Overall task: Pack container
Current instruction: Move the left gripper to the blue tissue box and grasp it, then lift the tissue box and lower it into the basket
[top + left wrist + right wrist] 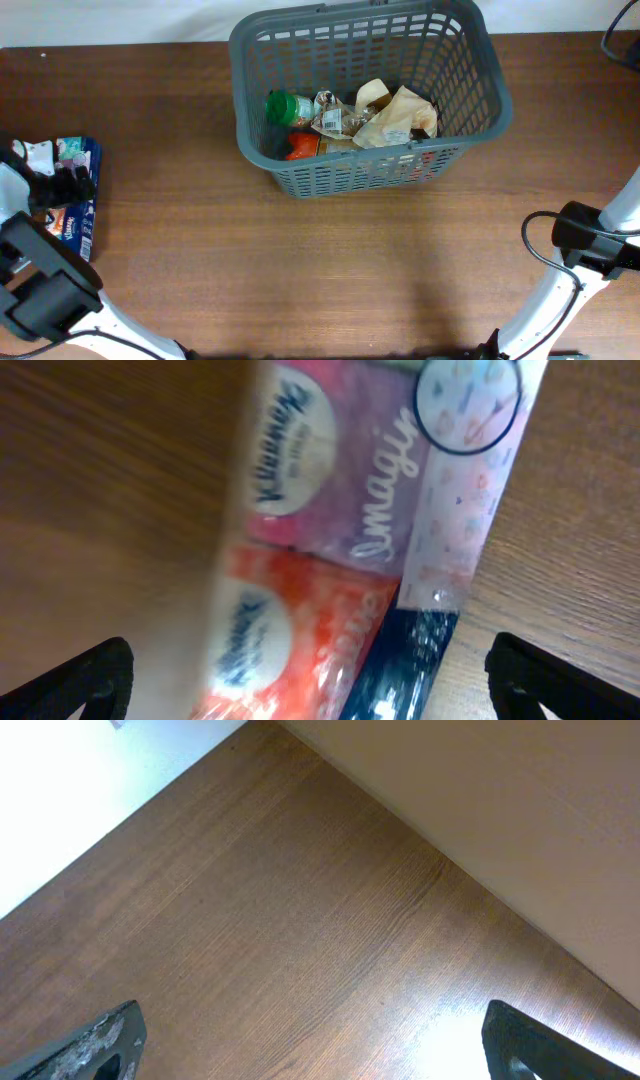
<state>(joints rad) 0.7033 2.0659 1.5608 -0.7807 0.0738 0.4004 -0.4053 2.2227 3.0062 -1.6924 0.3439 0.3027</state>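
My left gripper goes down and closes across the pack's red part [60, 216] [315, 640] next. The pack lies directly below, and the open fingers already are on either side of its long sides.
The dark grey container [470, 125] stands at the table's back centre and holds a green-capped jar [285, 107], crumpled snack wrappers [395, 118] and a red item [300, 148]. A pack of tissue packets [72, 190] lies at the far left edge; it fills the left wrist view [340, 550], pink and red with a dark blue side. My left gripper [310, 678] is open, its fingers spread on either side of the pack just above it. My right gripper [318, 1045] is open and empty over bare wood at the right back.
The brown wooden table [330, 270] runs to a pale wall at the back. The right arm's base and cable [590, 240] sit at the right edge. The left arm's body [40, 290] covers the front left corner.
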